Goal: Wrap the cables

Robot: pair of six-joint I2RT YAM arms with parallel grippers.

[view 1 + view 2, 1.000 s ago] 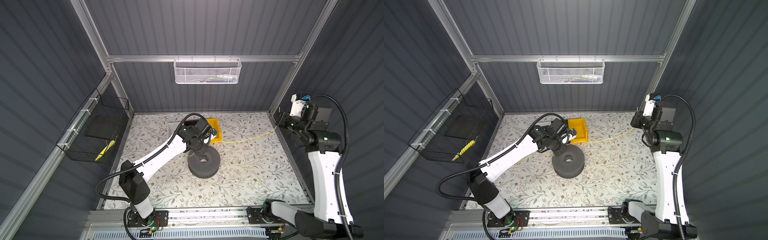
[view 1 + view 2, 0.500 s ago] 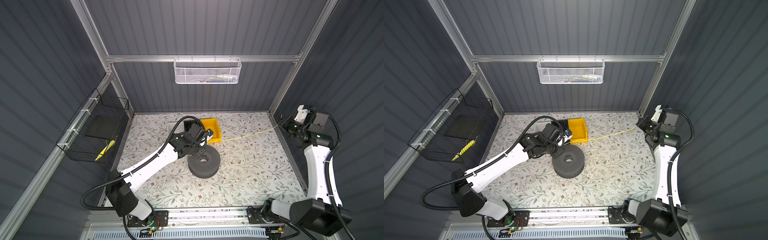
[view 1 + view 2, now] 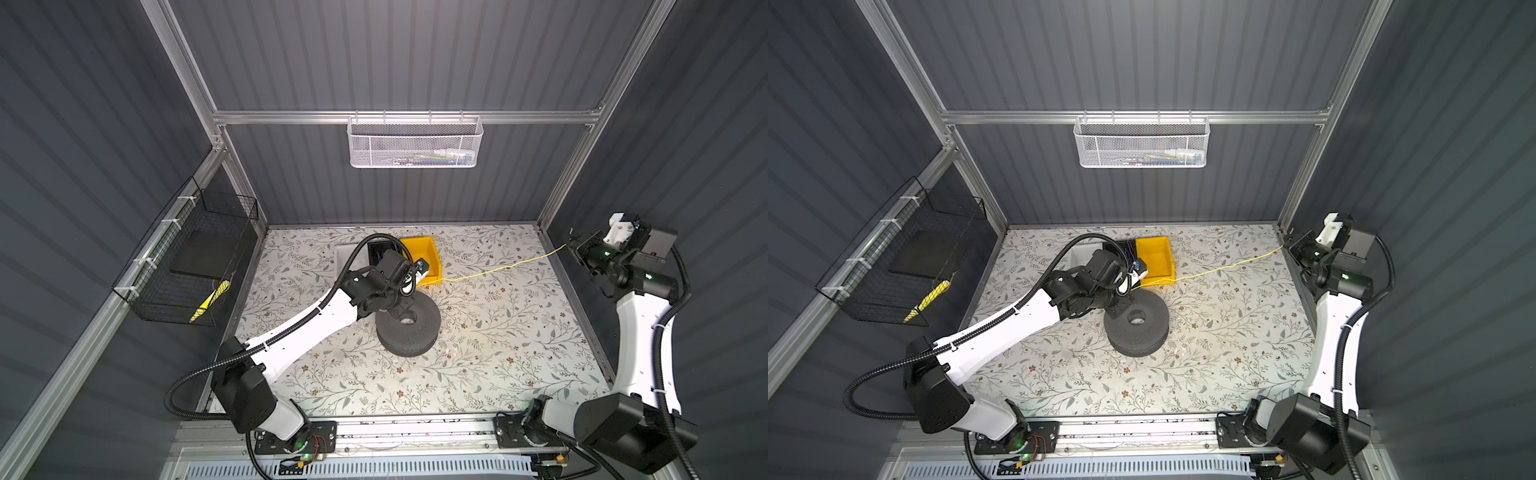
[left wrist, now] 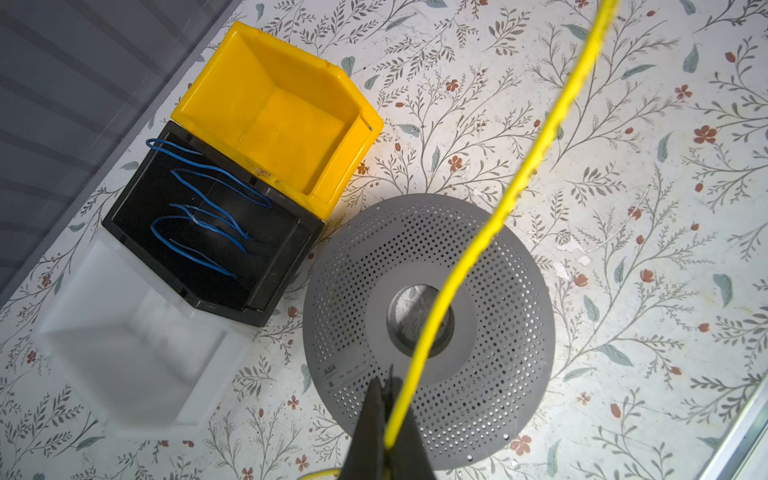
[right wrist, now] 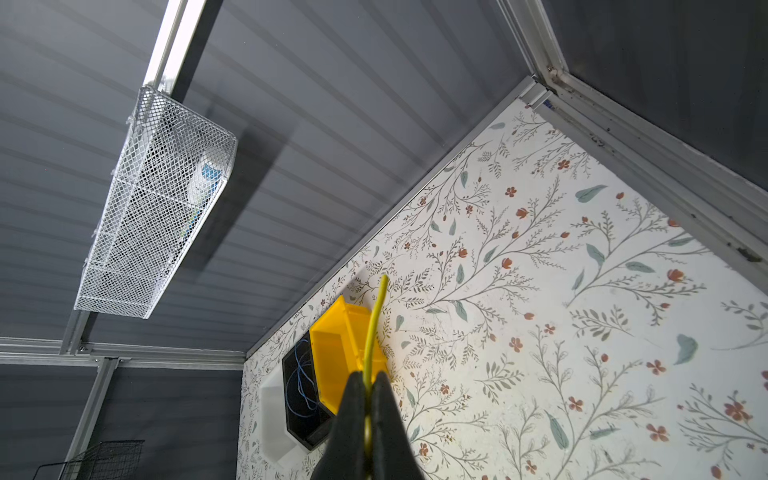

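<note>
My right gripper stays high by the table's far corner next and opens its fingers to release the cable's end [image 3: 563, 247], since my left gripper also holds the cable [image 3: 498, 269].
The cable [image 3: 498, 269] is a thin yellow wire stretched above the floral table, in both top views [image 3: 1225, 268]. My left gripper [image 3: 404, 298] hangs over the dark perforated spool [image 3: 419, 343], shut on the cable. In the left wrist view the cable [image 4: 519, 183] leaves the shut gripper [image 4: 388, 388] and crosses over the spool [image 4: 498, 332]. My right gripper [image 3: 575, 249] is high at the table's far right corner. It is shut on the cable [image 5: 374, 324] near the cable's end, and a short tip sticks out past the gripper [image 5: 365, 380].
A yellow bin [image 3: 430, 266], a black bin [image 4: 291, 257] holding blue wires and a white translucent bin [image 4: 124, 340] stand in a row behind the spool. A white mesh basket [image 3: 413, 141] hangs on the back wall. A black wire basket [image 3: 195, 257] hangs on the left wall.
The right arm has folded lower and swung its gripper outward to the right corner, pulling the cable along. The left arm has drawn back at its base, its gripper staying over the spool.
</note>
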